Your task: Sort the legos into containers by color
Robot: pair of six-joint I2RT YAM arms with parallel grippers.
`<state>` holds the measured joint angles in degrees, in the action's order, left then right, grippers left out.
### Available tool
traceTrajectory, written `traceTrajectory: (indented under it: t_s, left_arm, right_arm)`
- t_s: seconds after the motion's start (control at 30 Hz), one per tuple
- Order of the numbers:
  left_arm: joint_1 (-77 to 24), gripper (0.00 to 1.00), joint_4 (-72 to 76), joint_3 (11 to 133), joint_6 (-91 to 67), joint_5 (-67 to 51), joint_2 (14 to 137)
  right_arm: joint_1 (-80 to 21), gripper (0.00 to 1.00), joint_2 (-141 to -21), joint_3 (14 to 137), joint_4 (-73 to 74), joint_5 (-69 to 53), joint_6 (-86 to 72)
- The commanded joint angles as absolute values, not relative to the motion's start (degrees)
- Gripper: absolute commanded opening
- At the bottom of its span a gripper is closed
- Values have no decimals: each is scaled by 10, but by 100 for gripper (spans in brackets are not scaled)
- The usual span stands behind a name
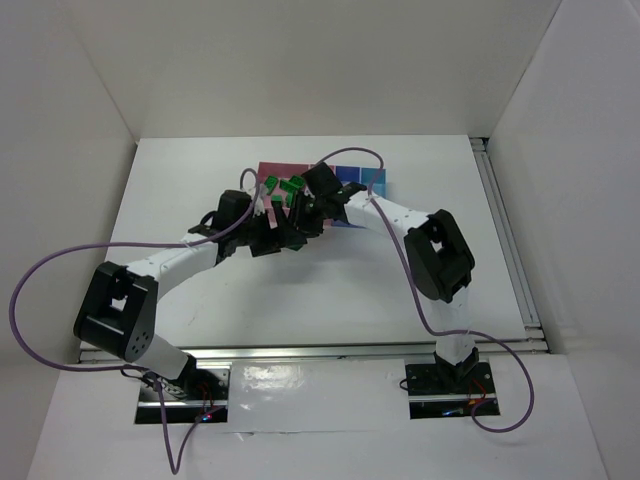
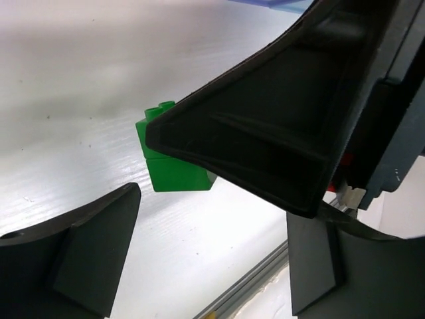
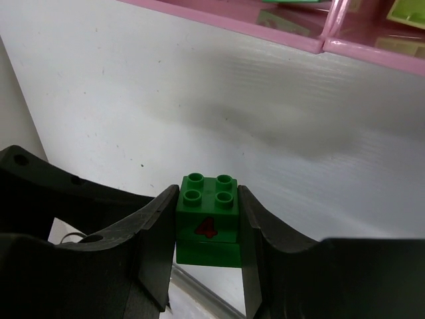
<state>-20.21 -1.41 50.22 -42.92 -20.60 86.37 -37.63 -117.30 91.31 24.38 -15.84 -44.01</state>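
The robot's right gripper needs to move up and outward next, past the tray's near rim and over the large pink tray (image 1: 284,187) (image 3: 242,9), to let go of the dark green lego where green legos lie.
My right gripper (image 3: 207,203) is shut on a dark green lego (image 3: 207,216) that has a red "4" on its side and sits on a second green piece. It holds the lego just above the white table, short of the large pink tray's rim (image 3: 265,32). In the left wrist view the same lego (image 2: 169,166) shows behind the right gripper's black finger (image 2: 265,126). My left gripper (image 2: 216,226) is open and empty, close beside the right one (image 1: 298,215). In the top view, several green legos (image 1: 290,186) lie in the pink tray (image 1: 305,168). The blue tray (image 1: 362,179) is at the right.
The smaller pink tray's rim (image 3: 375,54) adjoins the large one. Both arms cross over the table's middle (image 1: 280,238), hiding part of the trays. White walls enclose the table. A metal rail (image 1: 505,230) runs along its right edge.
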Motion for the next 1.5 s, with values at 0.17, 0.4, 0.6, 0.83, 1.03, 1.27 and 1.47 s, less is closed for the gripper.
traceTrajectory:
  t_s: [0.17,0.4,0.6,0.83,1.03,1.27,1.47]
  left_arm:
    - [-196,71,-30,518,-381,-160,860]
    - [-196,65,-23,518,-348,-199,865]
    - [-191,83,-31,518,-335,-198,870]
    - [-191,82,-49,524,-324,-193,884]
    - [-191,82,-91,497,-304,-173,842]
    - [-135,80,-174,454,-341,-93,733]
    - [-91,92,-195,474,-346,-102,721]
  right_arm:
    - [-373,22,-1117,911,230,-193,-444]
    - [-361,22,-1112,900,220,-210,-449]
    - [-361,22,-1112,900,214,-210,-449]
    - [-356,22,-1101,895,222,-187,-449]
    - [-337,22,-1096,889,245,-136,-432]
    - [-337,23,-1140,973,279,-61,-381]
    - [-331,25,-1242,1124,299,-32,-359]
